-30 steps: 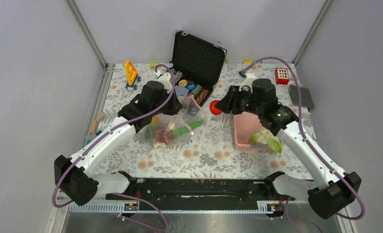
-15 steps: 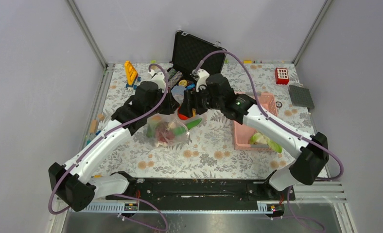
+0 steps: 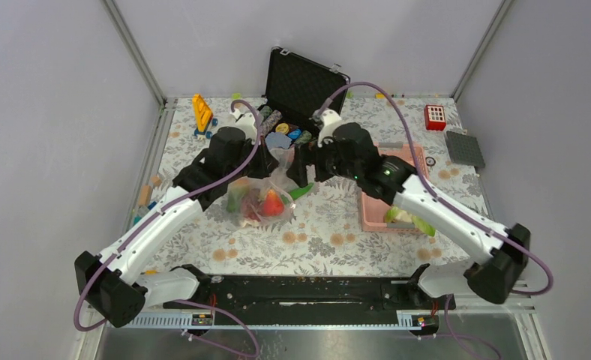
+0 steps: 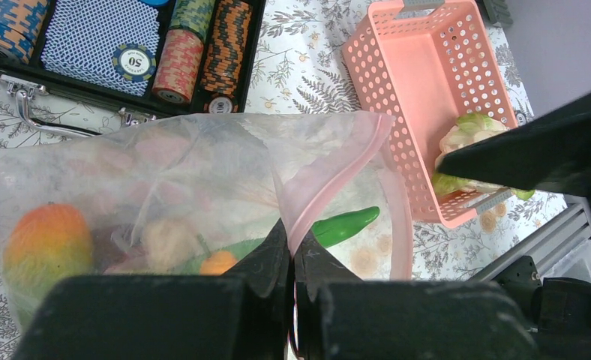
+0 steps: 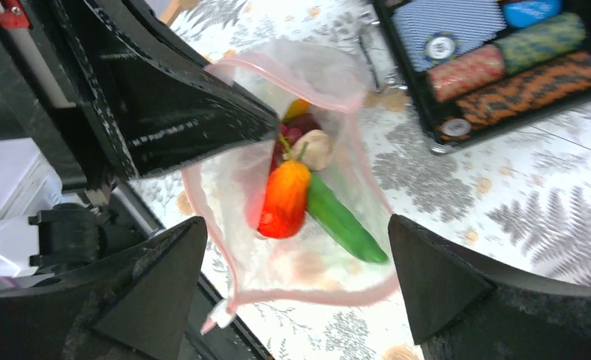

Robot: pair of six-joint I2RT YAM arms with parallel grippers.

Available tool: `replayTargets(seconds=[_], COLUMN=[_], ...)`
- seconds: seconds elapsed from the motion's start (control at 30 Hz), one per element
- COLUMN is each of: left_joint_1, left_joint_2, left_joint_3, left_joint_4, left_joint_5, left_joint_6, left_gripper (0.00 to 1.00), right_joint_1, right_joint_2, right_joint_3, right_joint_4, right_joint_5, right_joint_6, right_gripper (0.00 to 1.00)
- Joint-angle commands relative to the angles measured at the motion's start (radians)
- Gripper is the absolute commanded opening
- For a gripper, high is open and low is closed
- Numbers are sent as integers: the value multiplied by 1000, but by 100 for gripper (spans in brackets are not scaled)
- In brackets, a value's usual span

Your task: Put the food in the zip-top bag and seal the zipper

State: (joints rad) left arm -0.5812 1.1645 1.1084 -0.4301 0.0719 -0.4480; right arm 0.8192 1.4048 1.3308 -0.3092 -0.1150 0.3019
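Observation:
I should next move my right gripper to the right in the top view and down onto the unbagged leafy pieces, because they are below it on that side.
The clear zip-top bag (image 3: 266, 196) hangs open in the middle of the table. My left gripper (image 4: 292, 241) is shut on its pink zipper (image 4: 330, 169) and holds the mouth up. Inside lie the orange-green mango (image 4: 45, 244), the red fruit (image 5: 283, 202) and the long green vegetable (image 5: 345, 221), whose tip lies just within the mouth. My right gripper (image 5: 296, 221) stands wide open just above the bag's mouth, with nothing between its fingers. A white-green cabbage head (image 3: 411, 217) lies in the pink basket (image 3: 375, 210).
An open black case (image 3: 304, 86) with poker chips (image 4: 202, 52) and cards stands behind the bag. A yellow toy (image 3: 202, 112) is at the back left. A red block (image 3: 435, 117) and a grey plate (image 3: 465, 148) sit at the back right.
My right arm swung left from over the basket to the bag with the red fruit, then opened. The fruit now lies inside the bag. The left gripper kept its hold.

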Motion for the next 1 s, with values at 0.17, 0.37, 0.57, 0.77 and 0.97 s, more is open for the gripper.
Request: replayTargets(seconds=[0.17, 0.37, 0.57, 0.77, 0.97], left_joint_1=[-2, -2, -2, 0, -1], left_joint_2=[-19, 6, 17, 28, 28], left_joint_3=[1, 14, 11, 12, 10], left_joint_4=[85, 91, 96, 100, 100], left_joint_5=[-4, 6, 12, 26, 24], left_joint_6=[-9, -2, -3, -3, -4], left_gripper=[0, 0, 0, 0, 0], right_joint_1=[-83, -305, -504, -624, -639], right_joint_2=[-318, -385, -413, -313, -177], right_joint_3=[-197, -267, -362, -405, -393], right_joint_4=[-131, -424, -521, -524, -548], right_joint_5=[452, 526, 536, 513, 526], right_joint_6=[123, 270, 298, 287, 291], right_gripper=[98, 98, 98, 98, 98])
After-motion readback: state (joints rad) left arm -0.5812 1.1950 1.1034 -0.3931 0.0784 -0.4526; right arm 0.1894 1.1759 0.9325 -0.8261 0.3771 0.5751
